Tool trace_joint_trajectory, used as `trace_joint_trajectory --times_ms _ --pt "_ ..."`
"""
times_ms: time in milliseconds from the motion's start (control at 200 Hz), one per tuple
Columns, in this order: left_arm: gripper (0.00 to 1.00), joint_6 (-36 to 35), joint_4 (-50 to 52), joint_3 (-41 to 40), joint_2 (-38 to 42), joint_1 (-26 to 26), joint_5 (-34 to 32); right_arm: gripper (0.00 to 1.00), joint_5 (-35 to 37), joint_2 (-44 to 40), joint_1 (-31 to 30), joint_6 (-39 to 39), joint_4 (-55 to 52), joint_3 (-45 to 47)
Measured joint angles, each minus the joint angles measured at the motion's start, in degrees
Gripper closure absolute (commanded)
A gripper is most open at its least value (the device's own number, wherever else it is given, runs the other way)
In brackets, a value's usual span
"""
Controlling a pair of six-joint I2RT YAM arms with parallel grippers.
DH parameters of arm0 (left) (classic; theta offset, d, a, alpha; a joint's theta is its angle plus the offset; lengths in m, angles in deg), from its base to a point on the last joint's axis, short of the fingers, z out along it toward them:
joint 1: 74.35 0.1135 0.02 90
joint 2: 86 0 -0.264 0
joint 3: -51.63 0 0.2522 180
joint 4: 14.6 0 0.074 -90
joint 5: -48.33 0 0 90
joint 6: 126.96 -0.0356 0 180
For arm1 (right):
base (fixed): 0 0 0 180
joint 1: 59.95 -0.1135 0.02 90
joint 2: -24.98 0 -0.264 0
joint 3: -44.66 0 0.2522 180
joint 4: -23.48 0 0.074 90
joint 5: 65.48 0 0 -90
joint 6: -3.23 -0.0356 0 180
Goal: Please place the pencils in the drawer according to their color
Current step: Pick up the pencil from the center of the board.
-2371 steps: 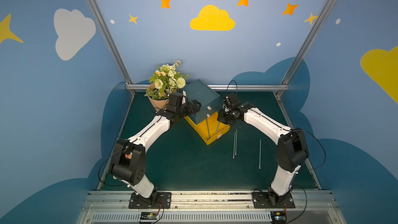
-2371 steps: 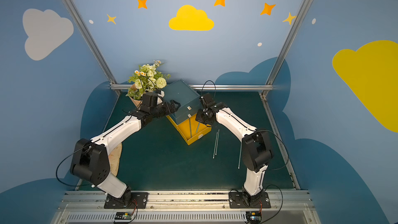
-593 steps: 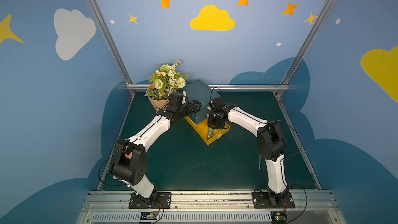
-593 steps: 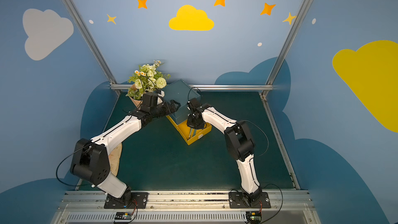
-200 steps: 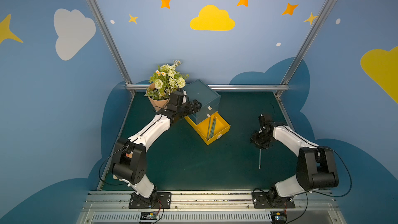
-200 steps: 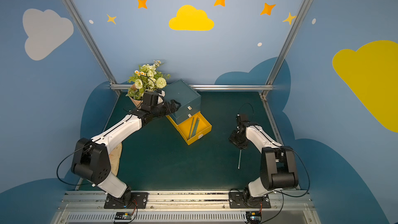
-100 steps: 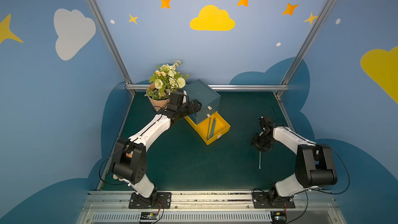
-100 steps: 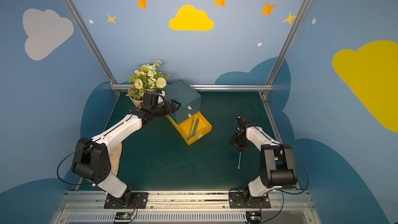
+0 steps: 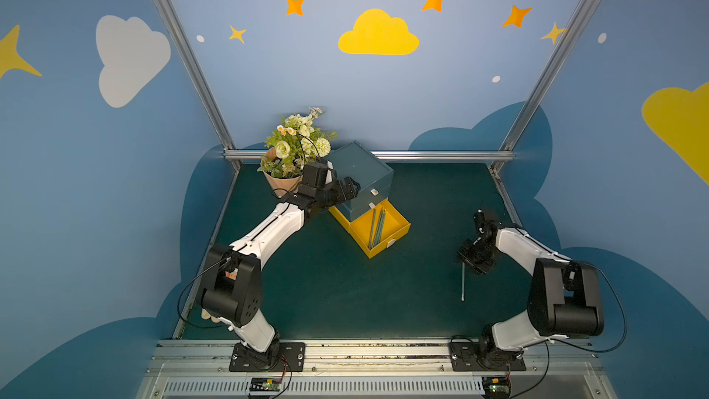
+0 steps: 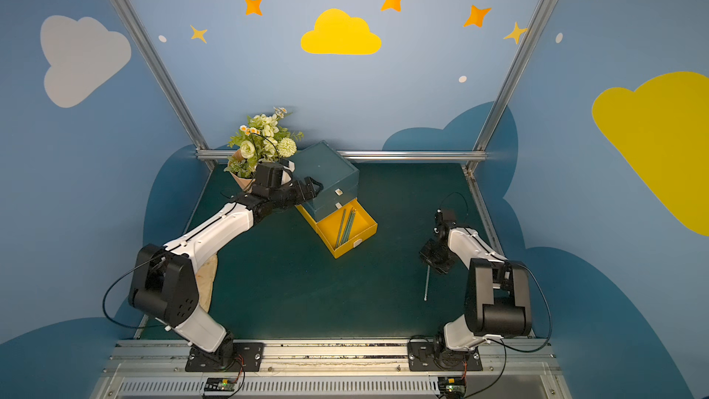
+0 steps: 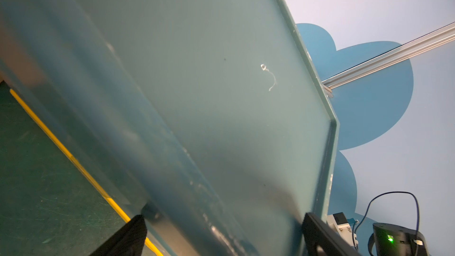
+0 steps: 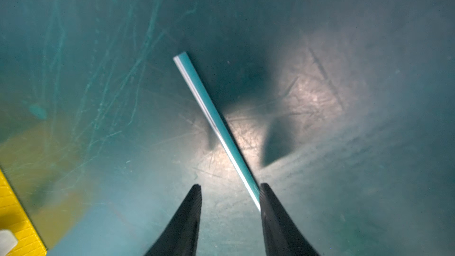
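My right gripper should next come down onto the far part of the pale grey-green pencil [image 9: 463, 266] [image 12: 251, 187] and close, because its open fingers are still above the mat.
A yellow drawer [image 9: 400, 230] stands pulled out of the teal cabinet [image 9: 360, 170] at the back middle, seen in both top views. Several grey-green pencils [image 9: 378, 226] lie in it. One more pale grey-green pencil [image 9: 463, 282] lies on the green mat at the right. My right gripper [image 9: 474, 261] hovers low over its far end. In the right wrist view that gripper [image 12: 230, 189] is open, and the pencil [image 12: 209, 109] runs along the mat and under one fingertip [image 12: 266, 195]. My left gripper [image 11: 221, 237] is spread wide across a corner of the cabinet [image 11: 197, 82].
A flower bouquet [image 9: 297, 147] stands left of the cabinet, behind my left arm. A tan object [image 10: 207, 282] lies on the mat by the left wall. Metal frame rails [image 9: 441, 155] bound the mat [image 9: 326, 293]. A corner of the yellow drawer [image 12: 12, 217] shows in the right wrist view.
My right gripper has left the drawer, swung right and settled lower over the lone pencil's far end. The left arm and the cabinet have not moved.
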State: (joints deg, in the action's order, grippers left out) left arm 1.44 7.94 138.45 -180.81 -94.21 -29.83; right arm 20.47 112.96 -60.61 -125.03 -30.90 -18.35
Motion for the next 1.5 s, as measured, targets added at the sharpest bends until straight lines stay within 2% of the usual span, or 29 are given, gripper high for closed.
trace_joint_trajectory --times_ms 200,360,631,856,1026,1256,1497 --pt "0.00 0.24 -0.31 0.42 -0.57 0.00 0.24 0.60 -0.94 2.75 -1.03 -0.17 0.48 0.24" --pt "0.00 0.28 -0.26 0.57 -0.68 0.00 0.31 0.69 -0.26 3.21 -1.18 -0.39 0.02 0.00" --pt "0.00 0.28 -0.24 0.57 -0.68 0.00 0.33 1.00 1.90 3.39 -1.42 -0.48 -0.74 -0.04" --pt "0.00 0.33 -0.26 0.57 -0.68 0.00 0.33 1.00 1.64 3.21 -1.57 -0.22 -0.68 -0.07" --pt "0.00 0.31 -0.24 0.59 -0.66 0.00 0.33 1.00 -1.73 2.75 -2.54 -0.22 0.26 -0.04" --pt "0.00 0.26 0.22 0.85 -0.61 0.00 0.31 1.00 -4.48 -1.95 -2.93 -0.26 -0.24 -0.63" --pt "0.00 -0.57 2.82 2.56 -0.61 -0.07 -0.07 1.00 -6.29 -5.03 -4.52 -0.70 -0.87 -5.25"
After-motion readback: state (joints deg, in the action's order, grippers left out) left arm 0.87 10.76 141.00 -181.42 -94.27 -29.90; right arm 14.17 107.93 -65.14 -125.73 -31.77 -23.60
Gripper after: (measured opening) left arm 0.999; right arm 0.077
